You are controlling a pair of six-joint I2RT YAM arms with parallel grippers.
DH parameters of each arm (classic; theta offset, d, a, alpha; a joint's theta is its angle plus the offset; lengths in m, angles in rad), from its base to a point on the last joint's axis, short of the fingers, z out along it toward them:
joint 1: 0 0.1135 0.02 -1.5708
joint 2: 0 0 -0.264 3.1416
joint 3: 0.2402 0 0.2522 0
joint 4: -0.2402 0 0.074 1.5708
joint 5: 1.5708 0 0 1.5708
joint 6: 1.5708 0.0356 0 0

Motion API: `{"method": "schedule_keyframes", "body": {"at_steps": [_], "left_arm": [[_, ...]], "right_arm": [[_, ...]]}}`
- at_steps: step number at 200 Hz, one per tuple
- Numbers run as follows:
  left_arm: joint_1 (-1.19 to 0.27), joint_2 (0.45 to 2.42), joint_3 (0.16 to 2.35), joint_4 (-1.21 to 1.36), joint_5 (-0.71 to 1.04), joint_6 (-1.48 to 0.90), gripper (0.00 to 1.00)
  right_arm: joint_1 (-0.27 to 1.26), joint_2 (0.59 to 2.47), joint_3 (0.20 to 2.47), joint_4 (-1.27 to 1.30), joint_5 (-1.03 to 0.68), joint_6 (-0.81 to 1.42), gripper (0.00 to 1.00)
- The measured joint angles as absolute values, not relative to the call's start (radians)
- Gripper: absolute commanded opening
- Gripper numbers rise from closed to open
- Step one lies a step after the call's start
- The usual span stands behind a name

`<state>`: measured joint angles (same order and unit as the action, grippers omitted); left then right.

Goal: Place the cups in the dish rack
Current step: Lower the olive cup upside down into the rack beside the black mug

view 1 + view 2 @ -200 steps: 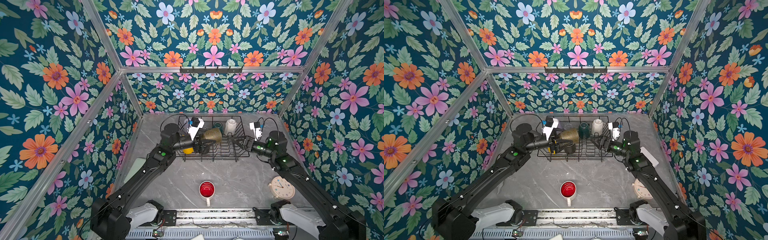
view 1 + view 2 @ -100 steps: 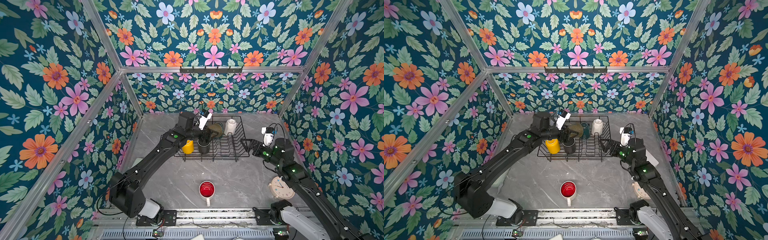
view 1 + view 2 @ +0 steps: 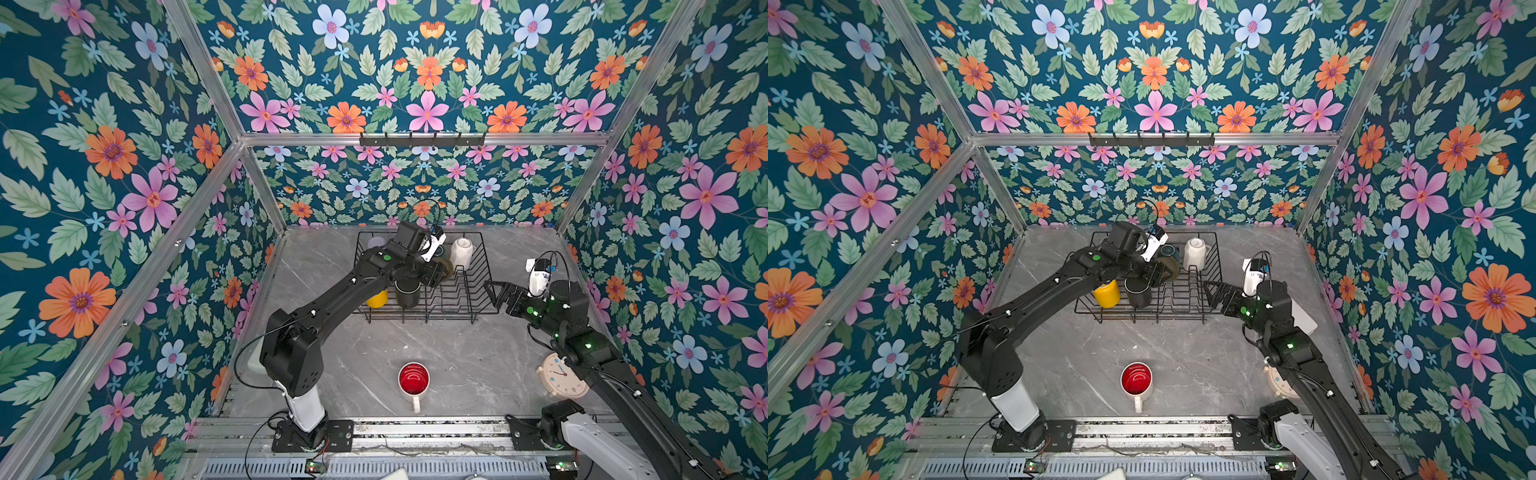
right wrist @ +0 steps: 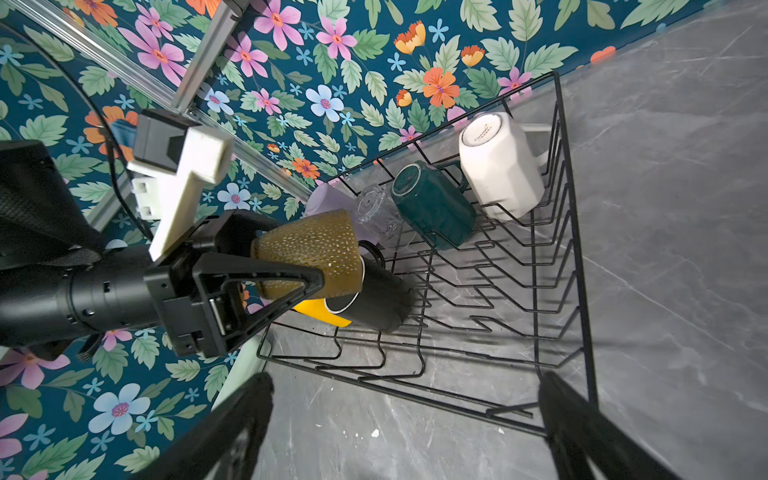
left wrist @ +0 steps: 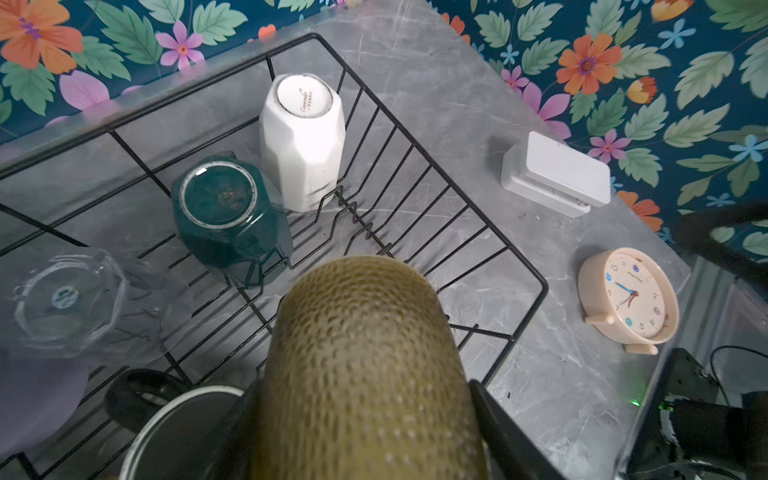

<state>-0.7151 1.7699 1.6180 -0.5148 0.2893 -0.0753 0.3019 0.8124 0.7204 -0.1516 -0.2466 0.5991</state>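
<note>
I should tilt my left gripper downward next, lower the olive glass onto the rack's empty wires beside the black mug (image 3: pixel 406 293) and release it there, as that part is free.
The black wire dish rack (image 3: pixel 484 266) stands at the back of the table. My left gripper (image 3: pixel 440 272) is shut on the olive glass (image 5: pixel 365 365), which lies sideways above the rack's middle (image 4: pixel 311 253). Upside down in the rack are the white faceted mug (image 3: pixel 461 251), teal mug (image 5: pixel 224 216), clear glass (image 5: pixel 70 299), lilac tumbler (image 4: pixel 328 199), black mug (image 3: pixel 406 293) and yellow mug (image 3: pixel 377 298). The red-lined white mug (image 3: pixel 413 379) stands upright near the table's front. My right gripper (image 4: pixel 405 380) is open and holds nothing, just off the rack's right side (image 3: pixel 494 291).
A cream alarm clock (image 3: pixel 561 376) lies at the right under my right arm. A white block (image 5: pixel 555 174) sits by the right wall, behind the clock. A black hook rail (image 3: pixel 422 139) hangs on the back wall.
My left arm has come down and carried the olive glass a little rightward over the rack. My right gripper has drawn slightly back from the rack and opened wider.
</note>
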Motion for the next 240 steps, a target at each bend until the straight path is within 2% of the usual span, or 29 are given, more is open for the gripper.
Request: {"method": "schedule_keyframes", "body": {"at_steps": [64, 189, 228, 240], "left_arm": [[-0.738, 1.932, 1.763, -0.653, 0.148, -0.073, 0.0], [-0.748, 2.091, 1.848, -0.719, 0.107, -0.076, 0.0], [-0.749, 2.127, 1.857, -0.715, 0.102, -0.079, 0.12], [-0.749, 2.139, 1.861, -0.715, 0.102, -0.08, 0.2]], "right_arm": [[0.302, 0.807, 0.713, -0.16, -0.228, 0.583, 0.99], [0.301, 0.78, 0.683, -0.162, -0.21, 0.57, 0.99], [0.3, 0.77, 0.673, -0.162, -0.21, 0.57, 0.99], [0.3, 0.769, 0.672, -0.162, -0.21, 0.572, 0.99]]}}
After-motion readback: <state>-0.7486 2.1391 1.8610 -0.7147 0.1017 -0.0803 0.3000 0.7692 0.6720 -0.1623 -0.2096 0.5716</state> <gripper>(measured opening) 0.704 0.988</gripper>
